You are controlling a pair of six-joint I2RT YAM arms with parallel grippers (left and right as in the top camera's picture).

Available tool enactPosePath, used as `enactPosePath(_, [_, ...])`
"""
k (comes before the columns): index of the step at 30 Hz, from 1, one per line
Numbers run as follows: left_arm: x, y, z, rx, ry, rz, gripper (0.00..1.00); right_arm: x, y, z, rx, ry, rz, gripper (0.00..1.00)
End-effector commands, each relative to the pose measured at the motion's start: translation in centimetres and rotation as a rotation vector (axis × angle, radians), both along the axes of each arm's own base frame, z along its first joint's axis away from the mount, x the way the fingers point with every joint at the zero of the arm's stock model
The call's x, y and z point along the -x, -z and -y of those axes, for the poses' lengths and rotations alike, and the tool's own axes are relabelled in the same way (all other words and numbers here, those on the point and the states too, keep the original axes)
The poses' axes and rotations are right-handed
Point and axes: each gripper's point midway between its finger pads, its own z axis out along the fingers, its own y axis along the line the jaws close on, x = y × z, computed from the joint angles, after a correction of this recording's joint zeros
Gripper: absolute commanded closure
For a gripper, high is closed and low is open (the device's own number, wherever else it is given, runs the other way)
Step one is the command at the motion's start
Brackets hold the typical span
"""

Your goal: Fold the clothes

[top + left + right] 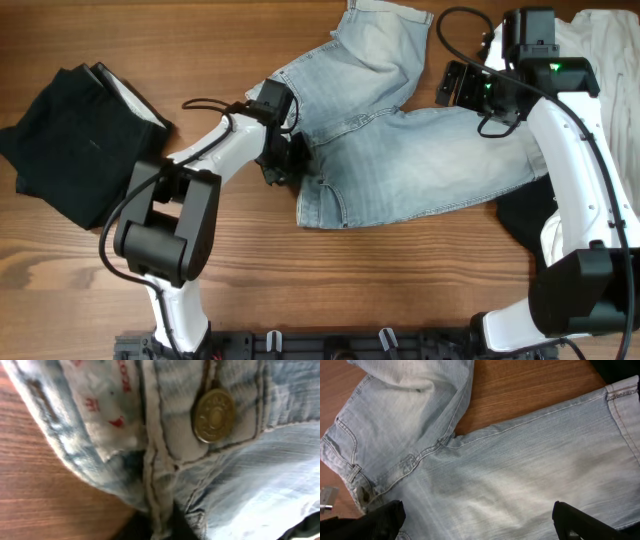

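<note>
Next, my right gripper moves back and down from over mid-leg onto the shorts' near leg's hem corner (539,179), since that corner lies below and back from it.
The light-blue denim shorts (400,150) lie spread across the middle of the table, one leg reaching up to the back, the other to the right. My left gripper (283,165) is at the waistband on the left and is shut on the denim shorts; in the left wrist view the fly seam (160,495) runs between the dark fingers, with the brass button (214,415) above. My right gripper (462,85) is open and empty, hovering above the right leg; its fingers flank the denim (485,485) in the right wrist view.
A folded black garment (75,140) with a white piece beneath lies at the left. A white shirt (610,45) sits at the back right corner. Another black garment (525,215) lies under the right arm.
</note>
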Motion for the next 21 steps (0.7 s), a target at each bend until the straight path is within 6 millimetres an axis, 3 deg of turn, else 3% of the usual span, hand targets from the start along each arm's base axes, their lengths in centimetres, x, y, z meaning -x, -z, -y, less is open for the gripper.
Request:
enactPosePath(1, [-1.2, 1.3, -3.9, -0.075, -0.044, 0.009, 0.96, 0.3, -0.2, 0.4, 0.022, 0.015, -0.002, 0.01])
enactPosePath(2, [-1.7, 1.2, -5.3, -0.085, -0.062, 0.015, 0.96, 0.3, -0.2, 0.5, 0.029, 0.019, -0.004, 0.0])
enactPosePath(4, [-5.3, -0.9, -14.1, -0.148, -0.197, 0.092, 0.96, 0.9, 0.1, 0.7, 0.038, 0.022, -0.029, 0.0])
enactPosePath(5, [-6.2, -2.0, -16.9, -0.153, -0.265, 0.1, 0.96, 1.1, 0.2, 0.7, 0.038, 0.022, -0.039, 0.0])
enactPosePath(6, [-6.8, -3.6, -20.1, -0.153, -0.345, 0.094, 0.96, 1.4, 0.4, 0.7, 0.038, 0.025, -0.052, 0.0])
enactPosePath(8, [-5.2, -5.3, -24.2, -0.158, -0.449, 0.013, 0.96, 1.5, 0.6, 0.6, 0.019, 0.049, -0.063, 0.0])
enactPosePath(9, [-3.8, -5.5, -25.0, -0.138, -0.48, -0.046, 0.94, 1.1, 0.6, -0.3, -0.01, 0.01, -0.051, 0.0])
enactPosePath(11, [-2.0, -5.5, -24.8, -0.126, -0.481, -0.121, 0.5, -0.1, 0.9, -2.4, -0.086, -0.06, -0.022, 0.0])
enactPosePath(12, [-1.5, -5.6, -24.3, -0.126, -0.472, -0.146, 0.42, -1.1, 1.1, -4.0, -0.135, -0.109, 0.004, 0.0])
enactPosePath(14, [-1.2, -5.6, -23.7, -0.127, -0.452, -0.158, 0.39, -2.6, 2.1, -6.0, -0.162, -0.149, 0.028, 0.0])
enactPosePath(16, [-1.7, -5.7, -23.6, -0.128, -0.43, -0.129, 0.38, -4.0, 4.5, -7.8, -0.147, -0.176, 0.022, 0.0])
enactPosePath(18, [-1.5, -6.6, -23.9, -0.132, -0.41, -0.104, 0.38, -2.7, 6.4, -6.2, -0.078, -0.054, -0.077, 0.0])
enactPosePath(19, [-1.0, -7.5, -23.9, -0.136, -0.387, -0.094, 0.38, -1.7, 6.7, -4.8, -0.02, 0.009, -0.119, 0.0])
enactPosePath(21, [0.1, -9.0, -24.2, -0.196, -0.351, -0.079, 0.38, -0.2, 6.2, -3.8, 0.025, 0.031, -0.157, 0.0])
